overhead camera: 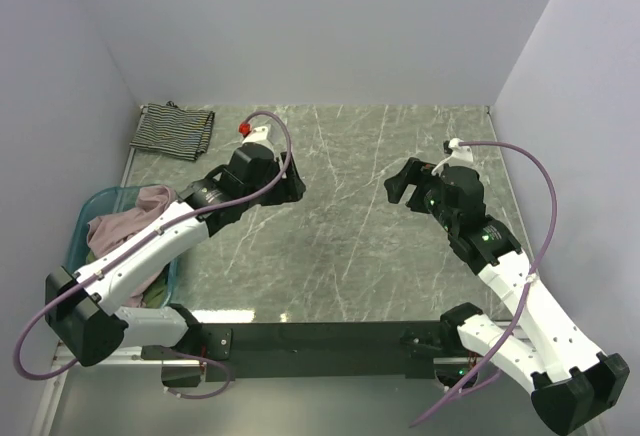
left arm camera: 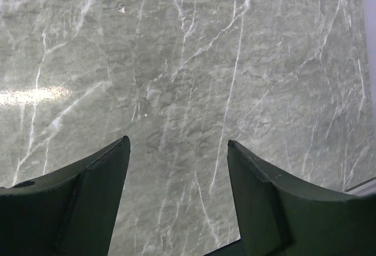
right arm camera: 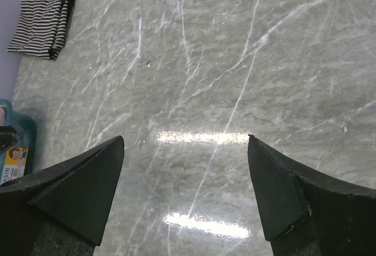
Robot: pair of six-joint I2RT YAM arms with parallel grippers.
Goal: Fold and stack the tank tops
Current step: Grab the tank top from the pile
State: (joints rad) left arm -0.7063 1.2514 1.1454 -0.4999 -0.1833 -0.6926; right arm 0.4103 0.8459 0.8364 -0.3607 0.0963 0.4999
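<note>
My left gripper swings over the tub to the crumpled mauve-pink tank top next. Then it goes down to the cloth's raised fold (overhead camera: 131, 221).
The black-and-white striped tank top (overhead camera: 173, 130) lies folded at the table's far left corner; it also shows in the right wrist view (right arm camera: 42, 26). The mauve-pink tank top (overhead camera: 130, 219) lies crumpled in the blue tub (overhead camera: 92, 204) at the left, with olive-green cloth (overhead camera: 158, 286) under it. My left gripper (overhead camera: 297, 185) is open and empty above bare marble near the table's middle, its fingers (left arm camera: 106, 174) wide apart. My right gripper (overhead camera: 397, 184) is open and empty over the marble right of centre, its fingers (right arm camera: 100, 168) wide apart.
The marble tabletop (overhead camera: 350, 226) is bounded by lavender walls at the back and both sides. The tub's corner and a label show at the left edge of the right wrist view (right arm camera: 14, 150). A black bar (overhead camera: 320, 336) runs along the near edge.
</note>
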